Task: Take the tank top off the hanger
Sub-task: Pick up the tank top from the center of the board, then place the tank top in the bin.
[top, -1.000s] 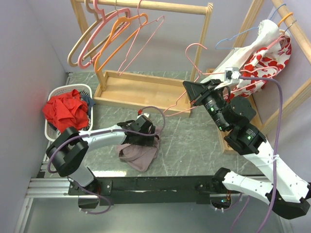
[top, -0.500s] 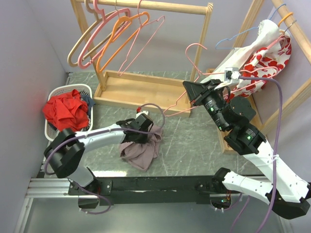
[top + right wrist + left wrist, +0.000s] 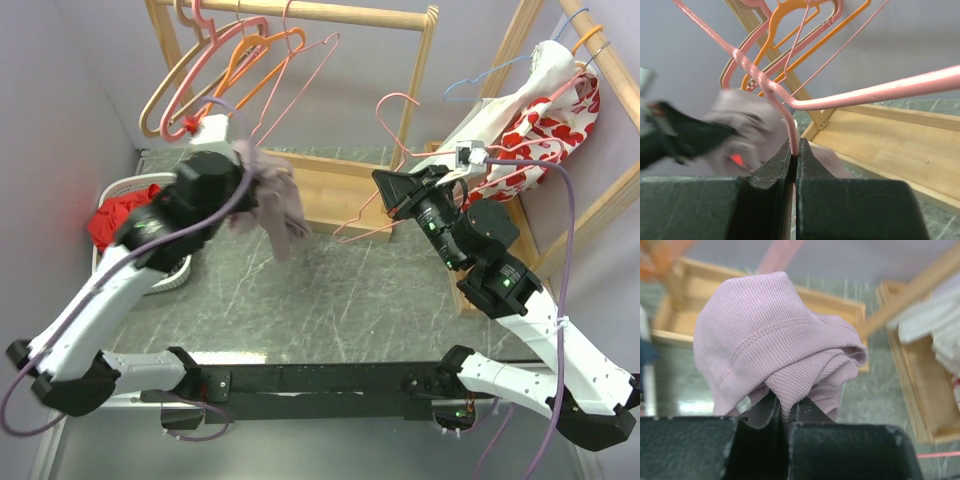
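The white basket (image 3: 122, 213) is below the left gripper on the left in the top view, so the left gripper will move to that side and down to let go of the tank top.
The mauve ribbed tank top (image 3: 272, 200) hangs bunched in the air, pinched between the shut jaws of my left gripper (image 3: 243, 190), high over the table's left side. In the left wrist view the tank top (image 3: 775, 345) bulges out above my left gripper (image 3: 786, 410). A bare pink wire hanger (image 3: 372, 170) is held up at centre right by my right gripper (image 3: 385, 192), which is shut on its wire. In the right wrist view the hanger (image 3: 790, 107) runs up from my right gripper (image 3: 794, 150). No cloth is on this hanger.
A wooden rack (image 3: 300, 180) at the back carries several pink and orange hangers (image 3: 215, 70). A white basket (image 3: 110, 190) with red clothes stands at the left. A second rack (image 3: 590, 60) at the right holds white and red-patterned garments (image 3: 545, 125).
My left gripper shut on the tank top lying on the table, then lifted it up and back to the left. The right arm kept hold of the pink hanger, barely moving.
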You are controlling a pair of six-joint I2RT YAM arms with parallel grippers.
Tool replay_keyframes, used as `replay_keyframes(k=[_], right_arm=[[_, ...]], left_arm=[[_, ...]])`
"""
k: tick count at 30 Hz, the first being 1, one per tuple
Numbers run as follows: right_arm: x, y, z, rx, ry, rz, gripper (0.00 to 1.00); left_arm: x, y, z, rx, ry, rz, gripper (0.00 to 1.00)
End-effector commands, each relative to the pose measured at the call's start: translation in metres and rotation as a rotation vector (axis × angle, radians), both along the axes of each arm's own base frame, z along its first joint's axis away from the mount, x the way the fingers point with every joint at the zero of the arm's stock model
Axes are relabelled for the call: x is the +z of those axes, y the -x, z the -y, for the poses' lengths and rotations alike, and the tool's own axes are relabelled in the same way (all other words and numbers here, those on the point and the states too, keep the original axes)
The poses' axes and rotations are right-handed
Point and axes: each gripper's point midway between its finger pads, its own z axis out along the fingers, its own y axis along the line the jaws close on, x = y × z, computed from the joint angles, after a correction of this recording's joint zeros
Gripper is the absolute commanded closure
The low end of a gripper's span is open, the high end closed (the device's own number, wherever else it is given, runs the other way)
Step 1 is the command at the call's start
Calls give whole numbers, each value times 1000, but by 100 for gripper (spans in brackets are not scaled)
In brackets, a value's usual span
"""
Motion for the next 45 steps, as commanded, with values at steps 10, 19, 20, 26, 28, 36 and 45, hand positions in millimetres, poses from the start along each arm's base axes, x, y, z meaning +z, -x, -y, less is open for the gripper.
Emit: replay_keyframes(k=[10, 19, 20, 26, 28, 36, 45], right_arm=[[12, -1, -11, 39, -36, 37, 100], [13, 0, -15, 57, -39, 43, 100], [12, 0, -15, 57, -37, 42, 100], [13, 0, -11, 43, -23, 51, 100], [10, -2, -10, 33, -10, 44, 100], [8, -8, -19, 49, 1, 42, 100], [11, -12, -28, 71, 11, 45, 100]], left_arm=[[126, 37, -158, 457, -138, 243, 99], [119, -8, -209, 550, -219, 233, 99], [106, -15, -226, 591, -234, 206, 99], [82, -43, -283, 631, -168, 185, 99], [78, -52, -296, 666, -150, 209, 99], [-58, -81, -312, 665, -111, -79, 99], [-141, -76, -312, 702, -67, -255, 78]])
